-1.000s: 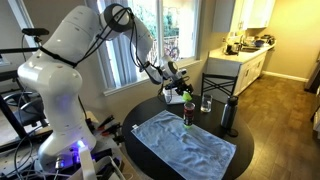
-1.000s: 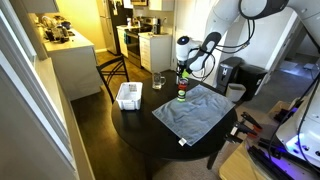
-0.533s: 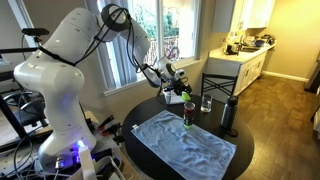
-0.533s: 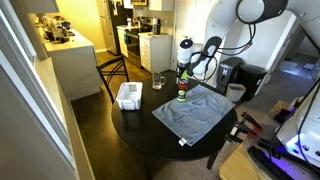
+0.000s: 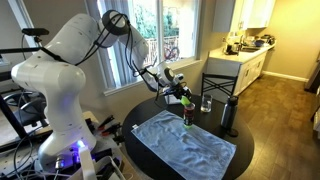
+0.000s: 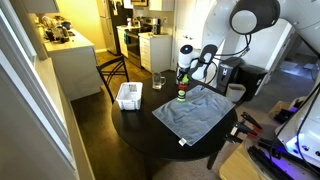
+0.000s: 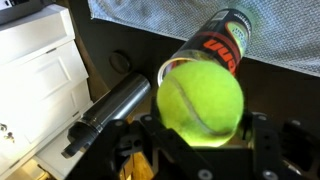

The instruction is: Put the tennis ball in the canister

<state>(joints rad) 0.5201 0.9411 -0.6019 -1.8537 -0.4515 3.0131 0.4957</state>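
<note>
The canister's rim shows off-centre behind the tennis ball, so next my gripper should carry the ball outward a little and over the canister's opening (image 7: pixel 174 66) and release it there.
The yellow-green tennis ball (image 7: pixel 200 100) fills the wrist view, pinched between the two fingers of my gripper (image 7: pixel 205 125), which is shut on it. Right behind it stands the dark reddish-brown canister (image 7: pixel 216 42) with its open mouth towards the ball. In both exterior views the ball (image 5: pixel 187 99) (image 6: pixel 181 96) sits just at the top of the upright canister (image 5: pixel 187 116) on the round dark table (image 5: pixel 243 152). The gripper (image 5: pixel 180 92) hangs over the canister's top.
A blue-grey towel (image 5: pixel 186 146) (image 6: pixel 196 113) is spread beside the canister. A dark grey bottle (image 5: pixel 229 115) (image 7: pixel 118 108) and a clear glass (image 5: pixel 206 103) (image 6: pixel 158 80) stand close by. A white basket (image 6: pixel 128 96) sits at the table's edge.
The gripper with the ball has come down a little towards the canister's top and the arm's elbow has shifted. The canister and the other things have not moved.
</note>
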